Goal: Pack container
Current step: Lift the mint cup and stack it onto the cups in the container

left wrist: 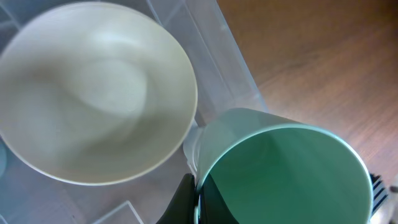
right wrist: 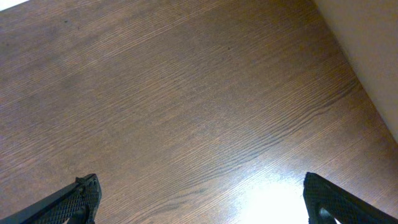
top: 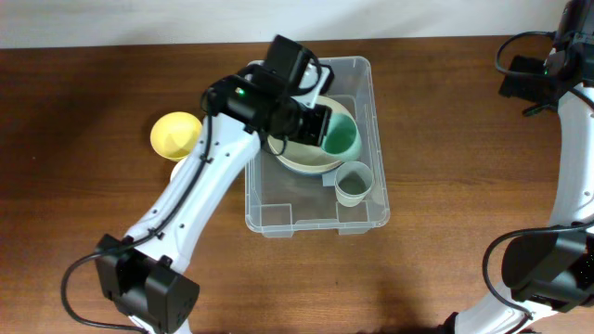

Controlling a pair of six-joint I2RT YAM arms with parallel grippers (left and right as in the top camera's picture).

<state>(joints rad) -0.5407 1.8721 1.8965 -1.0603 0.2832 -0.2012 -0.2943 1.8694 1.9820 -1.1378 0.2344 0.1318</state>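
Note:
The small grey-green cup's empty opening [top: 354, 180] is below my left gripper, to its right in the overhead view. I move there next, lower the green cup in and release.
The clear plastic container [top: 357, 218] stands mid-table. Inside it lie a cream bowl [top: 306, 160] and a small grey-green cup [top: 354, 183]. My left gripper [top: 320, 125] is shut on the rim of a green cup [top: 341, 135] and holds it over the container's far right part, beside the bowl. In the left wrist view the fingers [left wrist: 198, 199] pinch the green cup's [left wrist: 286, 174] wall, with the cream bowl [left wrist: 93, 93] to the left and the container wall [left wrist: 224, 68] behind. My right gripper [right wrist: 202, 199] is open over bare wood.
A yellow bowl [top: 174, 134] sits on the table left of the container, next to my left arm. My right arm [top: 566, 74] stands at the far right edge of the wooden table [top: 455, 111].

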